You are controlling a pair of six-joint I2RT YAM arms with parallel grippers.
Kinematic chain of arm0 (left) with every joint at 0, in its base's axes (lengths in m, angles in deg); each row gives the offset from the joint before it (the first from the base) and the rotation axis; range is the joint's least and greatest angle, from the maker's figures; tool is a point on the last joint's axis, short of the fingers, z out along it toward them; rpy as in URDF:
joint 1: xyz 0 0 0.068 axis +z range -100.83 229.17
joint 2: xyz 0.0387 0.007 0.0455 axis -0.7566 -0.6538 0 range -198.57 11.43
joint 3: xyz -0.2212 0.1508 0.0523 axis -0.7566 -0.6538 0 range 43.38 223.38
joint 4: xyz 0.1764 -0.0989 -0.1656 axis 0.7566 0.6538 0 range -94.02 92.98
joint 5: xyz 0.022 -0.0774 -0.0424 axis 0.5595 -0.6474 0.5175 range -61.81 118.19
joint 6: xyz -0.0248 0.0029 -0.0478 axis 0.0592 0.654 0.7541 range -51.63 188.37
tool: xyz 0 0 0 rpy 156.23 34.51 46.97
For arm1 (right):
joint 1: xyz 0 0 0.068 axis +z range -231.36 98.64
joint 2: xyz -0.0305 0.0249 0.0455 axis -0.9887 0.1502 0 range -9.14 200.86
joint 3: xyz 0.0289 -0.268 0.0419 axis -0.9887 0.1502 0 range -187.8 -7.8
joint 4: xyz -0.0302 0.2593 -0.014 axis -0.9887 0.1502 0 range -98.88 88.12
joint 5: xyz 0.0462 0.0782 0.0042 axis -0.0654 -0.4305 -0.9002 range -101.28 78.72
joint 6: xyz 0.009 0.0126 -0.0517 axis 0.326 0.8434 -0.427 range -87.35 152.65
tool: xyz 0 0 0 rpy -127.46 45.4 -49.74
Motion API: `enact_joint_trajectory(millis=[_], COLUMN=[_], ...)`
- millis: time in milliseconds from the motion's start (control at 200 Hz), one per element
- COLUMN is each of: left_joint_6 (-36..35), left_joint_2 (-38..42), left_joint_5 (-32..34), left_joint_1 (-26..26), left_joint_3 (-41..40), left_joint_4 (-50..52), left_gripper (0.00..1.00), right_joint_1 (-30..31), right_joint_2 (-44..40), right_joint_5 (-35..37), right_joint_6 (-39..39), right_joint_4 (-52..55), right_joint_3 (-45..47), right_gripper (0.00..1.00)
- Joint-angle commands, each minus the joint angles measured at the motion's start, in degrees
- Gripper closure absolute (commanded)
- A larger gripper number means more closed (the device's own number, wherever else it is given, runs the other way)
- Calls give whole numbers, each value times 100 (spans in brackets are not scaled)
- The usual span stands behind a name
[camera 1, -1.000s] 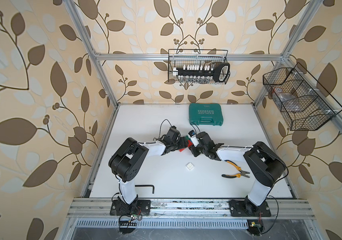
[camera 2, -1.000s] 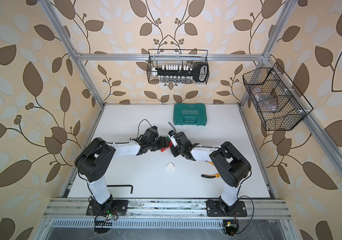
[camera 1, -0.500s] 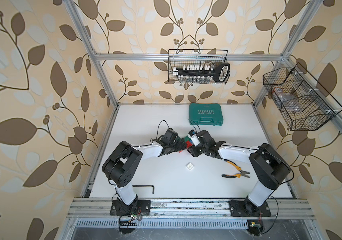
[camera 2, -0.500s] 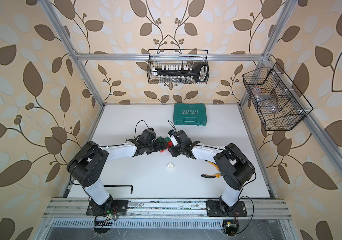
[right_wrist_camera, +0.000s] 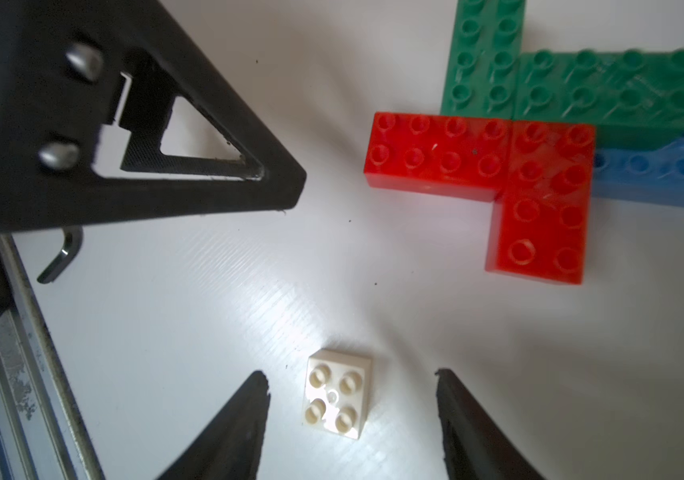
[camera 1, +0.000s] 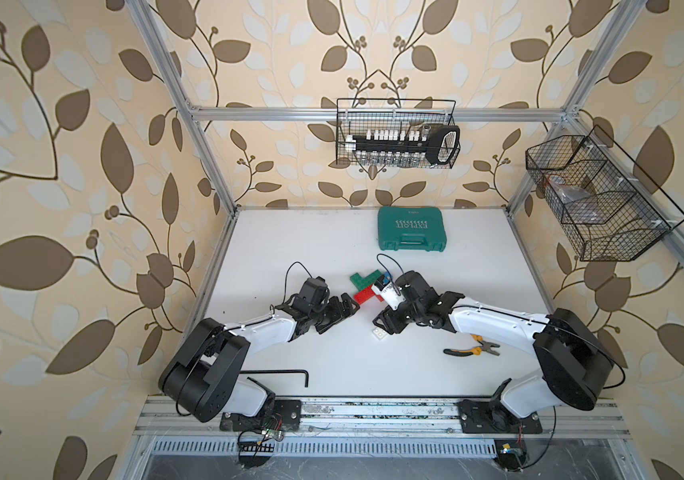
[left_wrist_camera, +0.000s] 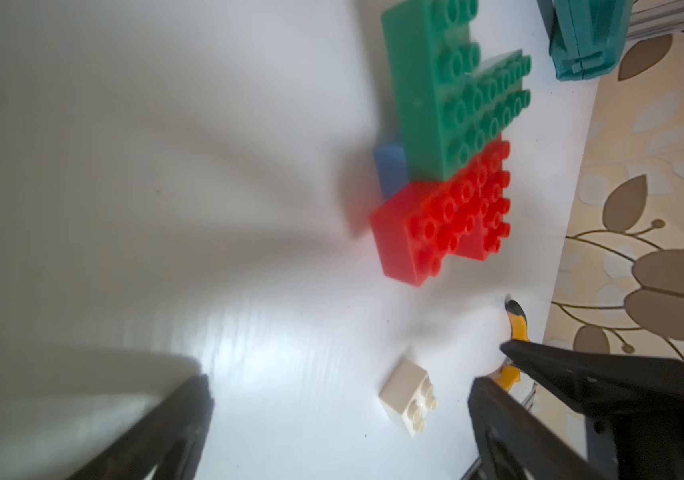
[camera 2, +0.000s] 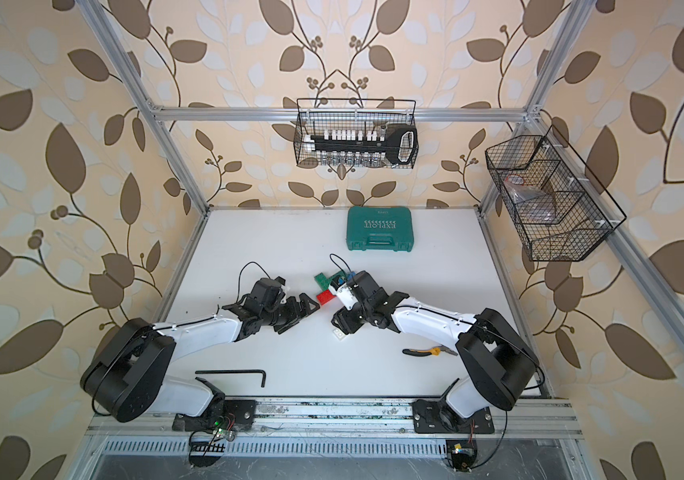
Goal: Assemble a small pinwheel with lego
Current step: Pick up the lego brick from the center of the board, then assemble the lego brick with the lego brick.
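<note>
The white brick is below the open fingers and nearer my base, so my right gripper should go down and move slightly back to close on the white square brick (camera 1: 378, 333) (right_wrist_camera: 338, 395).
The pinwheel (camera 1: 367, 284) (camera 2: 327, 286) lies flat mid-table: red, green and blue lego bricks joined in a cluster, with no gripper touching it. The wrist views show its red arms (right_wrist_camera: 498, 166) (left_wrist_camera: 444, 224), green arms (left_wrist_camera: 448, 83) and a blue brick (right_wrist_camera: 664, 166) underneath. A loose white square brick (camera 1: 378, 333) (right_wrist_camera: 338, 395) rests studs-up on the table, nearer the front. My right gripper (right_wrist_camera: 349, 376) (camera 1: 386, 324) hangs open over it, a gap at each finger. My left gripper (left_wrist_camera: 340, 386) (camera 1: 338, 318) is wide open and empty, left of the cluster.
A teal tool case (camera 1: 410, 235) sits at the back of the table. Yellow-handled pliers (camera 1: 473, 351) lie beside the right arm, and a black hex key (camera 1: 278, 374) lies near the front edge. Two wire baskets (camera 1: 396, 133) (camera 1: 597, 199) hang on the walls.
Both grippers have let go of the brick cluster and opened. The left one drew back to the left. The right one moved toward the front, over the white brick.
</note>
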Motion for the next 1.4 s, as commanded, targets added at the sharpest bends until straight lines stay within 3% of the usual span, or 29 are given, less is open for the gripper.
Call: enact_joint_trajectory(millis=[0, 215, 545, 690, 790, 895, 1115, 1399], left_joint_6=[85, -117, -16, 153, 222, 340, 126, 235], left_joint_2=[394, 704, 594, 269, -104, -607, -1000, -1555], left_joint_5=[-233, 96, 188, -54, -149, -664, -574, -755], left_joint_1=[55, 55, 66, 166, 307, 563, 793, 812], left_joint_3=[-184, -324, -260, 249, 671, 780, 1159, 1067], left_joint_4=[-166, 310, 215, -161, -277, -1133, -1008, -1469], left_gripper=[1, 1, 1, 1, 1, 3, 1, 1], right_joint_1=[206, 599, 584, 193, -85, -214, -520, -538], right_joint_2=[293, 696, 508, 140, 70, 522, 1669, 2350], right_joint_5=[172, 508, 719, 389, 529, 572, 770, 820], right_joint_6=[-84, -143, -34, 419, 549, 442, 88, -162], right_joint_4=[230, 263, 201, 376, 599, 839, 1332, 1447], right_joint_3=[-5, -140, -5, -429, -964, -1658, -2982, -3410], right_gripper=[35, 41, 82, 82, 82, 82, 81, 81])
